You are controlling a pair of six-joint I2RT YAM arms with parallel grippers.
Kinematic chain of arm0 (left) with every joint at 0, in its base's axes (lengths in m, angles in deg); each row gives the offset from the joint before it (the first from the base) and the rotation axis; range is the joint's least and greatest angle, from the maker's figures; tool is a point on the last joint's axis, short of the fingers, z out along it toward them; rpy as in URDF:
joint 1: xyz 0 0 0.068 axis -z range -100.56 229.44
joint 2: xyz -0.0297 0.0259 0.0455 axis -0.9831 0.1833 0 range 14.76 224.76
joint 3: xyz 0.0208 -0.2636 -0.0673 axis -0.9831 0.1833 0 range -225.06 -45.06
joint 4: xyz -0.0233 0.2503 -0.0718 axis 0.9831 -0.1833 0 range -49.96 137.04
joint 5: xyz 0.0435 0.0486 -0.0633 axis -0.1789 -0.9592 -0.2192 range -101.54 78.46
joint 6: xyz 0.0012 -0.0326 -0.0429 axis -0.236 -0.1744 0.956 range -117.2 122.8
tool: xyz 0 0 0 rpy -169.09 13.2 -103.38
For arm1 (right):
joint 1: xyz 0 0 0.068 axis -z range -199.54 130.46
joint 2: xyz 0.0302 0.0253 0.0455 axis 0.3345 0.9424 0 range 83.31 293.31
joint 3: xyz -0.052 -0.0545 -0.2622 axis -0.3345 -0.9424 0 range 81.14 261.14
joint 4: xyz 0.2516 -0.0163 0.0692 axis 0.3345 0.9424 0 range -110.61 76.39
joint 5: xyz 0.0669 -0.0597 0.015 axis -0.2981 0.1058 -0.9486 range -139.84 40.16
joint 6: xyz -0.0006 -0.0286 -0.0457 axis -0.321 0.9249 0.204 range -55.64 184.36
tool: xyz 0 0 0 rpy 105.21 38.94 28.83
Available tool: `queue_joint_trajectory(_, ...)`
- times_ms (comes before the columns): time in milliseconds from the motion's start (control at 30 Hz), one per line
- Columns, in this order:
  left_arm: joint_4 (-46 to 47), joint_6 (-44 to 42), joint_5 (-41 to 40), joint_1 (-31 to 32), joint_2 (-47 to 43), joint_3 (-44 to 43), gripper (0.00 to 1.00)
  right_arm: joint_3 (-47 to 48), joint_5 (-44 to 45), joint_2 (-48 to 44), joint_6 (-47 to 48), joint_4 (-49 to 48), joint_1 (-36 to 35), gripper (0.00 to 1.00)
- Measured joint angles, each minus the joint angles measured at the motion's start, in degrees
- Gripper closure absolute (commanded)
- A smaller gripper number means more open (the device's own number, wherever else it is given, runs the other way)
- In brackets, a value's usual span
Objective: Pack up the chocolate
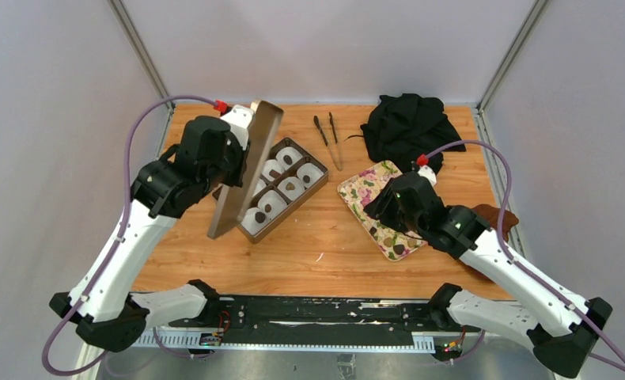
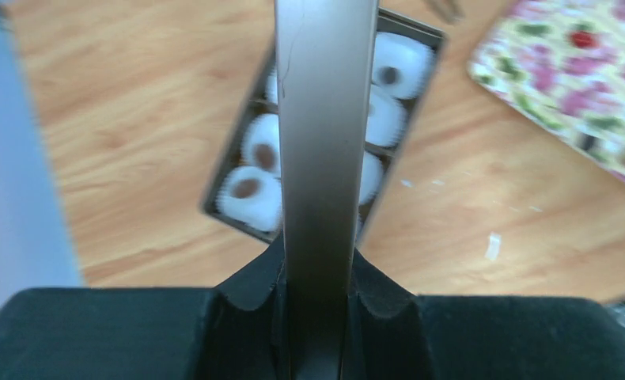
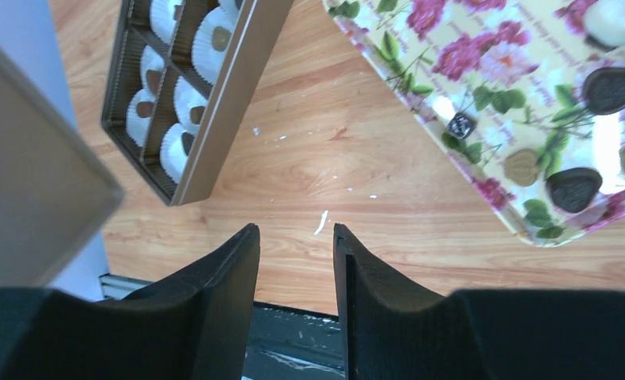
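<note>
I should next move my left gripper down and to its right in the top view to the open box below, turn the lid flat and let go.
My left gripper is shut on a bronze box lid and holds it tilted on edge above the dark box. In the left wrist view the lid runs up from between my fingers, over the box rim. White paper cups in the box hold chocolate. More chocolate, heart-shaped, lies on the flower-print tray. My right gripper is open and empty, above bare table near the tray's near-left edge.
A black cloth lies at the back right. Dark tongs lie behind the box. A rust-brown cloth shows at the right table edge behind my right arm. Grey walls close the table on three sides.
</note>
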Motion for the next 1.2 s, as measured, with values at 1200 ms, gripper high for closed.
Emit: queue_joint_trajectory(1200, 40.28, -37.38, -55.10, 14.27, 36.87, 8.76, 1.00, 30.05, -39.89, 50.23, 11.61, -13.31, 27.96, 0.48)
